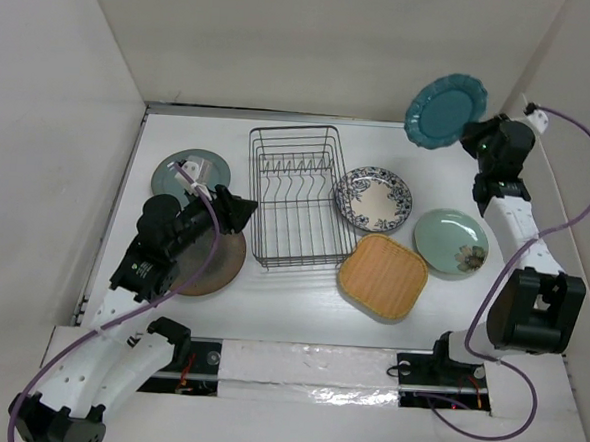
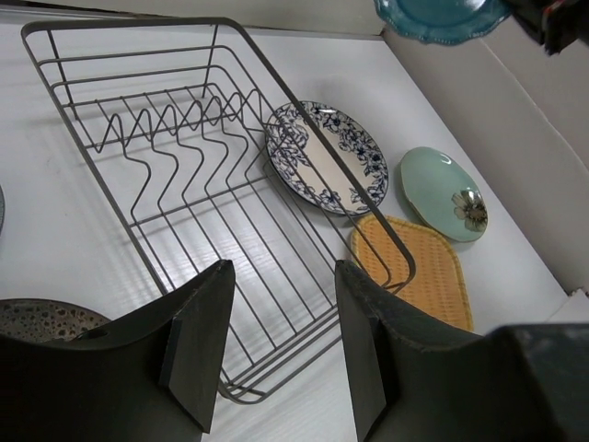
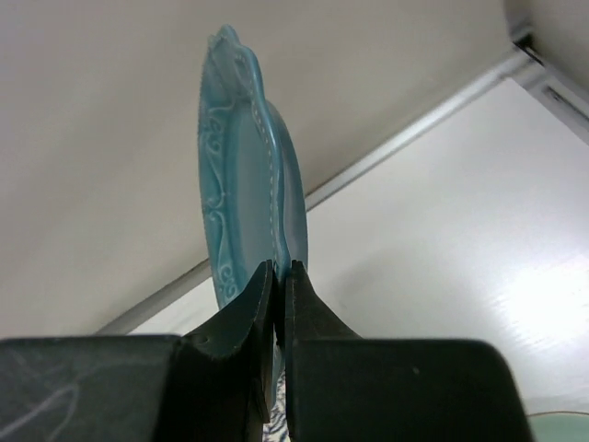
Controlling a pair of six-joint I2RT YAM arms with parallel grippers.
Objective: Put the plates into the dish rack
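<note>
I will next lower the teal plate over into the rack's empty far corner, below my right gripper, to its left in the top view, and release it.
The wire dish rack (image 1: 294, 196) stands in the middle of the table with nothing in it; it also shows in the left wrist view (image 2: 184, 166). My right gripper (image 1: 473, 130) is shut on the rim of the teal plate (image 1: 444, 112) and holds it on edge, high above the far right of the table; the right wrist view shows the teal plate (image 3: 244, 184) upright between the fingers. My left gripper (image 1: 244, 210) is open and empty beside the rack's left side, over the brown plate (image 1: 217, 266). The blue-and-white plate (image 1: 375, 198), a grey-green plate (image 1: 451, 242) and the tan square plate (image 1: 383, 276) lie right of the rack.
Another grey-green plate (image 1: 176, 172) lies at the far left, partly under the left arm. White walls enclose the table on the left, back and right. The right arm's cable loops along the right wall.
</note>
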